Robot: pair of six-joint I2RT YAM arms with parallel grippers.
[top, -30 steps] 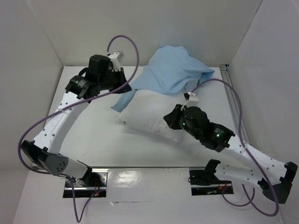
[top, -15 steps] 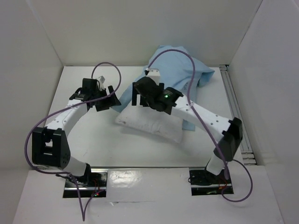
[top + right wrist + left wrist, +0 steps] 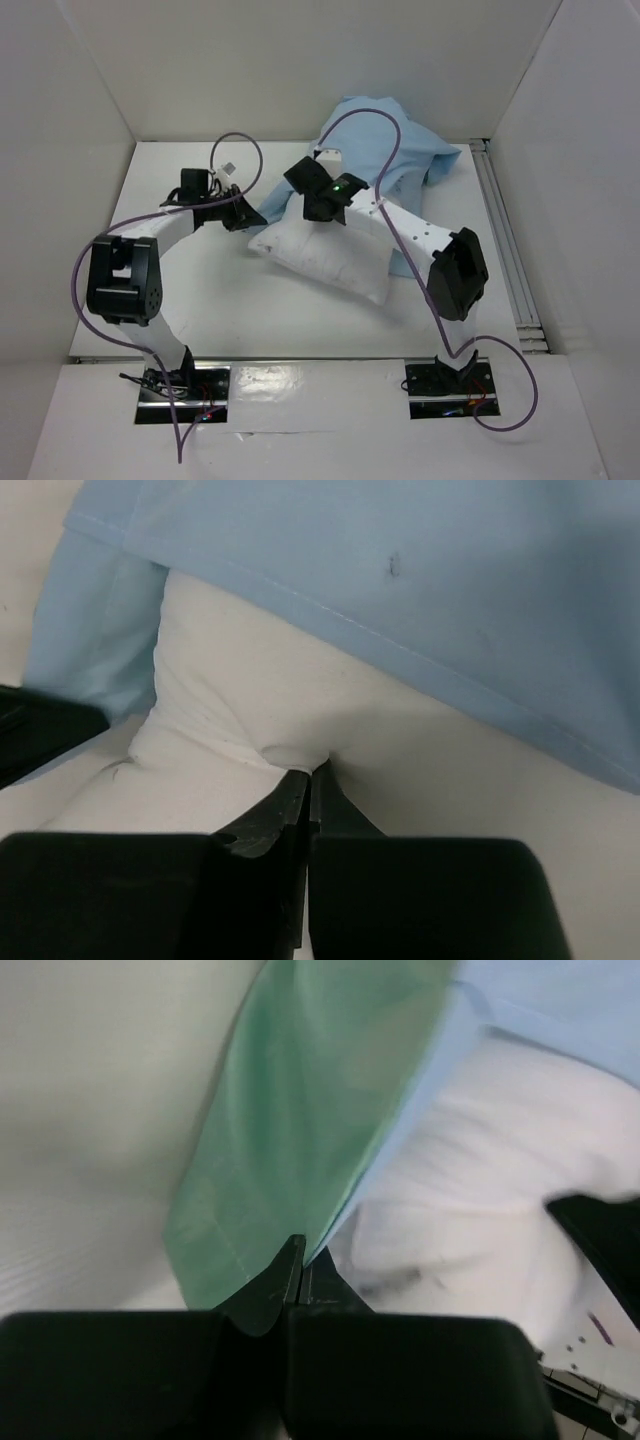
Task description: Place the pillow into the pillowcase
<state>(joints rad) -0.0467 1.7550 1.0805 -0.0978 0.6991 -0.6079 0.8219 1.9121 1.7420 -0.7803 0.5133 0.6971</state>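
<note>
My left gripper should next lift the pillowcase's edge high beside the pillow, and then it should open.
The white pillow [image 3: 330, 257] lies slanted across the table's middle, its far end under the light blue pillowcase [image 3: 375, 150] heaped at the back. My left gripper [image 3: 250, 216] is shut on the pillowcase's edge at the pillow's left corner; in the left wrist view the sea-green face [image 3: 300, 1120] and blue edge run into the shut jaws of the left gripper [image 3: 298, 1250], with the pillow [image 3: 480, 1180] to the right. My right gripper [image 3: 312, 205] is shut on a pinch of the pillow's fabric [image 3: 290, 755] just below the pillowcase's hem [image 3: 400, 590]; the right gripper [image 3: 312, 772] shows in its wrist view.
White walls enclose the table on three sides. A metal rail [image 3: 505, 240] runs along the right edge. Purple cables loop over both arms. Bare table [image 3: 220, 300] lies in front of the pillow.
The right arm has moved back and to the left, close to the pillowcase's hem, and shut on the pillow. The left gripper has come down to the pillowcase's edge.
</note>
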